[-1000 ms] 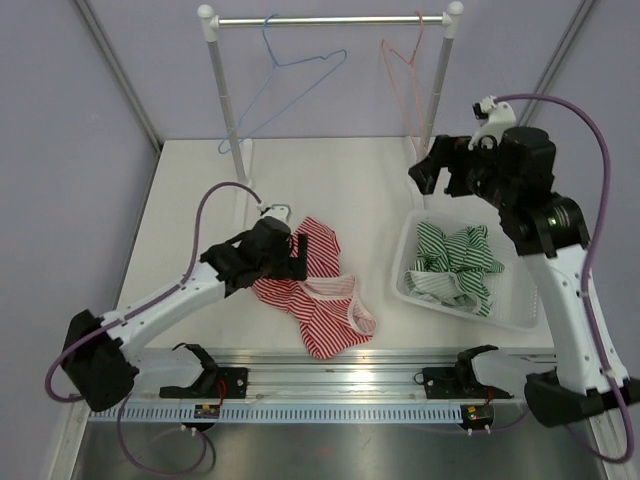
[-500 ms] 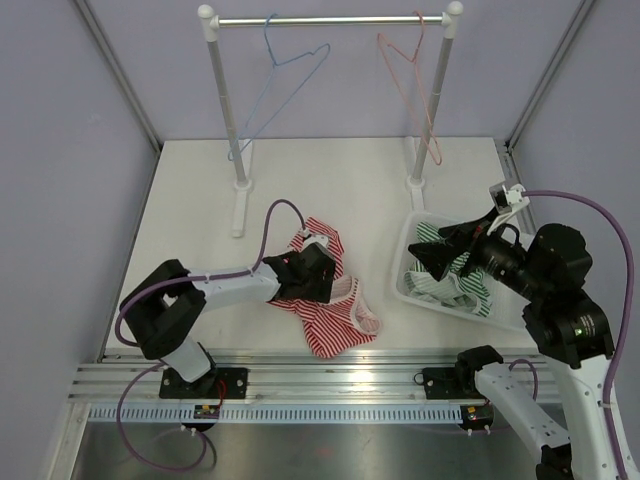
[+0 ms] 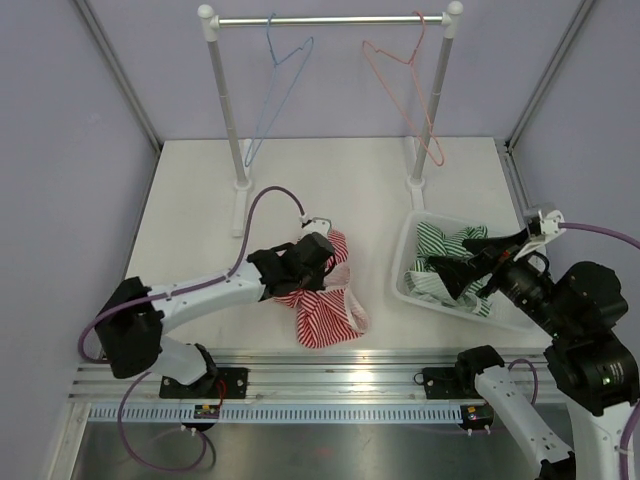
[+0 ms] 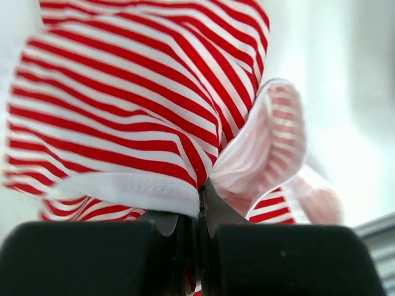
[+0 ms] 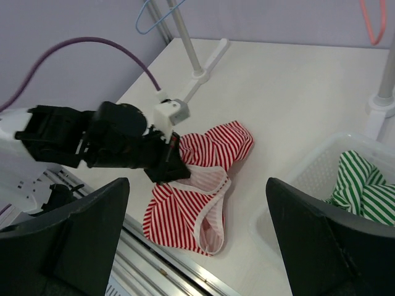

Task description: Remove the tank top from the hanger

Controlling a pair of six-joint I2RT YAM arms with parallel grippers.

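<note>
The unhung tank top rises next in my left gripper over the white basket, to its right in the top view, then lowers for release.
A red-and-white striped tank top [image 3: 325,312] lies crumpled on the white table, off any hanger. My left gripper [image 3: 320,266] is shut on its white-trimmed edge [image 4: 129,188], and the cloth bunches up in front of the jaws [image 4: 200,198]. In the right wrist view the same tank top [image 5: 182,216] sits below the left gripper [image 5: 174,170]. My right gripper [image 3: 462,262] hangs open with nothing in it above the basket, its fingers [image 5: 74,240] wide apart. A blue hanger [image 3: 275,80] and a pink hanger [image 3: 415,85] hang bare on the rail [image 3: 330,19].
A white basket [image 3: 405,258] at the right holds a green-and-white striped garment [image 3: 438,240], which also shows in the right wrist view [image 5: 364,188]. The rail's two posts stand on feet at the back of the table [image 3: 350,170]. A metal track runs along the near edge.
My left gripper went from open to shut on the tank top's edge and bunched the cloth. The right arm moved toward the front to over the basket. Both hangers swung.
</note>
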